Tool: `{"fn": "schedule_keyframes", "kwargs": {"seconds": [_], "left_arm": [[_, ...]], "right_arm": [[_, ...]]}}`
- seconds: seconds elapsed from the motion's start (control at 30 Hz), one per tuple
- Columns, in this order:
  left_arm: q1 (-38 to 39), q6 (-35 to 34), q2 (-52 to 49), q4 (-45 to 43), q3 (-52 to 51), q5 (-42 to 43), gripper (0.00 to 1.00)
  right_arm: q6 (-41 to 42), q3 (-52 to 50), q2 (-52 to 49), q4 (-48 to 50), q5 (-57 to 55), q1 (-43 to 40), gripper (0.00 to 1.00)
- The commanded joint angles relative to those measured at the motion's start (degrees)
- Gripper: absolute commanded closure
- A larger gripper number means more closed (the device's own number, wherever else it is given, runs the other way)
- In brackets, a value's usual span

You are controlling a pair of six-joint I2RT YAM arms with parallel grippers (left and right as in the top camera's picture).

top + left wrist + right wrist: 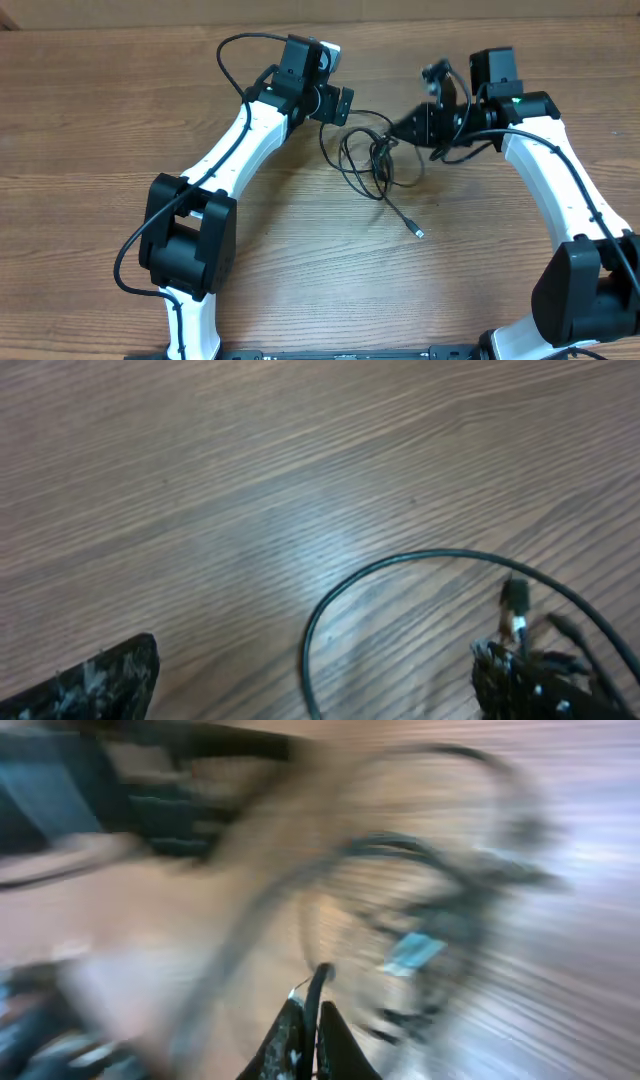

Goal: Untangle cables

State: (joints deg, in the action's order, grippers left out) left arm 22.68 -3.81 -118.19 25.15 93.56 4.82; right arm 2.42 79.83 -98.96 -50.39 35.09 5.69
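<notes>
My left gripper should go down next onto the part of the cable loop (400, 560) between its fingers, away from the plug end.
The cables (372, 155) lie as thin black loops in a loose tangle on the table between my two grippers. One strand trails toward the front and ends in a small plug (418, 233). My left gripper (343, 104) stands open just left of the tangle. In the left wrist view a cable loop (400, 560) curves between its fingers (95, 680), touching neither, and a plug end (515, 602) sits by the right finger. My right gripper (393, 133) is shut on a cable strand (318, 982) at the tangle's right side. The right wrist view is blurred.
The wooden table (100, 120) stretches wide to the left and front. A thicker black wire (235, 45) arcs from the left arm, and another (470, 150) hangs under the right wrist next to the tangle.
</notes>
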Motion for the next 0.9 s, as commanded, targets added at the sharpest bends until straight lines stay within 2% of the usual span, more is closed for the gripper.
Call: {"fn": "schedule_keyframes", "kwargs": {"seconds": [0.0,0.03,0.2,0.27,0.3,0.33,0.4,0.43,0.53,0.67,0.77,0.87], "left_arm": [[-0.2,-1.8,-0.7,0.8,0.3,-0.7,0.01],[-0.2,-1.8,-0.7,0.8,0.3,-0.6,0.0],[-0.2,-2.4,-0.7,0.3,0.3,1.4,0.0],[-0.2,-2.4,-0.7,0.0,0.3,2.7,0.01],[-0.2,-2.4,-0.8,-0.1,0.3,2.8,0.0],[-0.2,-2.4,-0.8,-0.2,0.3,2.7,0.0],[-0.2,-2.4,-1.1,-0.1,0.3,2.7,0.0],[-0.2,-2.5,-1.4,0.1,0.3,2.8,0.01],[-0.2,-2.5,-2.2,1.8,0.3,2.8,0.0],[-0.2,-2.7,-3.4,3.3,0.3,3.2,0.0],[-0.2,-2.7,-3.7,3.1,0.3,5.9,0.0],[-0.2,-3.6,-3.7,2.3,0.3,8.2,0.0]], "right_arm": [[-1.0,0.7,0.6,-3.3,-20.5,0.2,0.89],[-0.9,0.7,0.6,-4.8,-20.5,0.2,0.83],[-1.0,-1.2,0.6,-11.8,-20.0,0.8,0.82],[-1.0,-3.4,0.6,-12.4,-18.9,1.7,0.78],[-1.0,-4.5,0.6,-12.2,-18.7,2.3,0.7],[-1.0,-5.6,0.6,-11.5,-18.8,2.7,0.46],[-1.0,-7.2,0.6,-9.2,-19.1,3.3,0.22],[-0.9,-7.1,0.6,-8.2,-20.4,3.3,0.01],[1.2,-4.4,0.7,-8.3,-25.0,2.3,0.0],[8.1,3.7,0.8,-11.0,-33.4,-0.6,0.0],[11.5,10.1,0.8,-11.1,-30.4,-3.2,0.0],[10.7,11.5,0.8,-5.3,-22.1,-4.3,0.0]]}}
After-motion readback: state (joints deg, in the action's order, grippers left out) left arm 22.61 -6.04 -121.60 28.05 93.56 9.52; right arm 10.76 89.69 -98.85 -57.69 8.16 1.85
